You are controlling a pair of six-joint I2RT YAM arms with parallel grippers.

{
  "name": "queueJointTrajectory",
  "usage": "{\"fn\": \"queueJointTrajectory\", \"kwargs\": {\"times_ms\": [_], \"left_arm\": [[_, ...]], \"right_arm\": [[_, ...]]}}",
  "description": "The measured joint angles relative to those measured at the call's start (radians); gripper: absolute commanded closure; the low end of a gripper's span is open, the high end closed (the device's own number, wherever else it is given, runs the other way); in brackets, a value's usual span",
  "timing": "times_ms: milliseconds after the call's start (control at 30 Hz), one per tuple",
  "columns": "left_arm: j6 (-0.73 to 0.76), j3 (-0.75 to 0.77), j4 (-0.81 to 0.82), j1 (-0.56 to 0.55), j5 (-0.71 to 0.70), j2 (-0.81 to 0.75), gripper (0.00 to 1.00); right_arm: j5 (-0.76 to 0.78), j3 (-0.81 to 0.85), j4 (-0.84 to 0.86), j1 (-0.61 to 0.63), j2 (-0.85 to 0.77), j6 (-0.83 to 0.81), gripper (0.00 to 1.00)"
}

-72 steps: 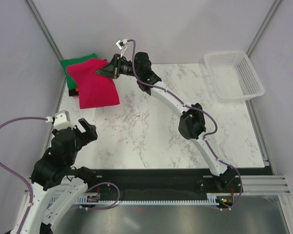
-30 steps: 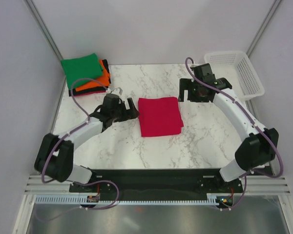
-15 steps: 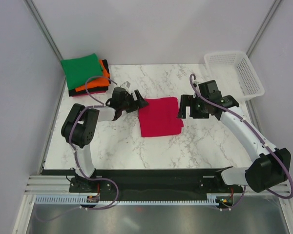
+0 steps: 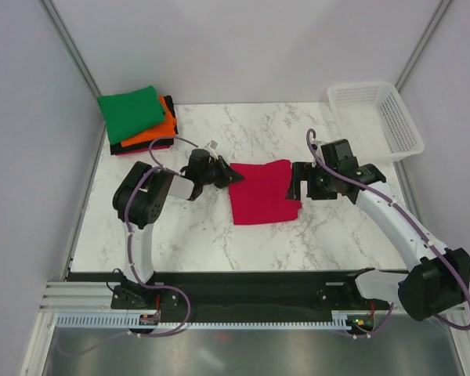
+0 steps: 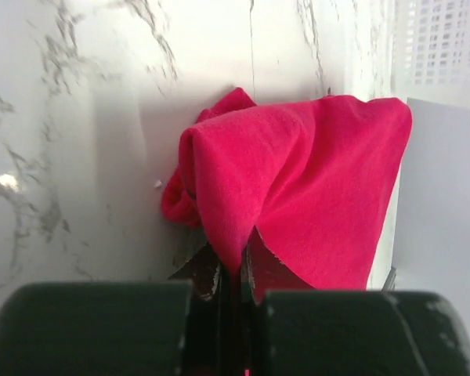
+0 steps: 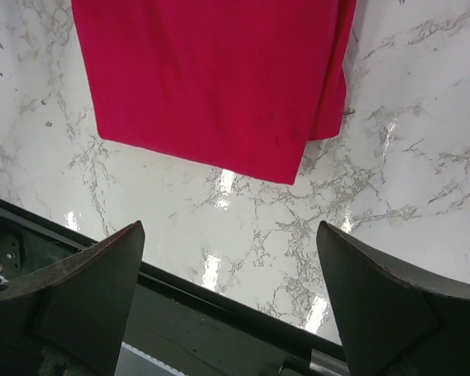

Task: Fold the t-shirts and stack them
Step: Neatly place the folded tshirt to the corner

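Next, the left gripper lifts the folded crimson-pink t-shirt across, lowers it and releases. The stacked green t-shirt (image 4: 131, 113) lies outward, to the gripper's left in the top view.
The folded crimson-pink t-shirt (image 4: 263, 193) lies mid-table. My left gripper (image 4: 233, 177) is shut on its upper left corner, and in the left wrist view the cloth (image 5: 305, 180) bunches up into a peak between the closed jaws of the left gripper (image 5: 233, 265). My right gripper (image 4: 298, 182) hovers open at the shirt's right edge, holding nothing. In the right wrist view, the right gripper (image 6: 231, 301) has its fingers (image 6: 86, 290) spread wide over bare marble below the shirt (image 6: 211, 78). At the far left corner, folded t-shirts are stacked, green (image 4: 131, 112) on top of orange (image 4: 158, 131) and black.
A white lattice basket (image 4: 376, 117) stands at the far right corner and also shows in the left wrist view as the basket (image 5: 442, 47). Grey walls close in the left and back sides. The table's dark front rail (image 6: 219, 313) runs below the right gripper.
My left gripper has shut on the pink shirt's left corner and the shirt has moved from the far left stack to mid-table. The right gripper has let go of the shirt and is now open at its right edge.
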Motion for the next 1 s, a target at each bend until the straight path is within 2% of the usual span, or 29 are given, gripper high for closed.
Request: {"fn": "queueJointTrajectory", "kwargs": {"times_ms": [133, 300, 633, 800, 1000], "left_arm": [[0.016, 0.025, -0.088, 0.0, 0.013, -0.018, 0.98], [0.134, 0.153, -0.38, 0.047, 0.003, -0.098, 0.98], [0.367, 0.431, -0.8, 0.263, -0.027, -0.255, 0.98], [0.437, 0.587, -0.959, 0.364, -0.027, -0.257, 0.98], [0.481, 0.819, -1.087, 0.463, 0.042, -0.235, 0.98]], "right_arm": [[-0.006, -0.003, 0.002, 0.0, -0.058, 0.0, 0.02], [-0.028, -0.007, 0.008, 0.0, -0.125, 0.008, 0.02], [-0.087, -0.03, 0.04, 0.0, -0.213, 0.027, 0.02], [-0.115, -0.054, 0.048, 0.0, -0.228, 0.033, 0.02], [-0.129, -0.079, 0.055, 0.0, -0.231, 0.034, 0.02]]}}
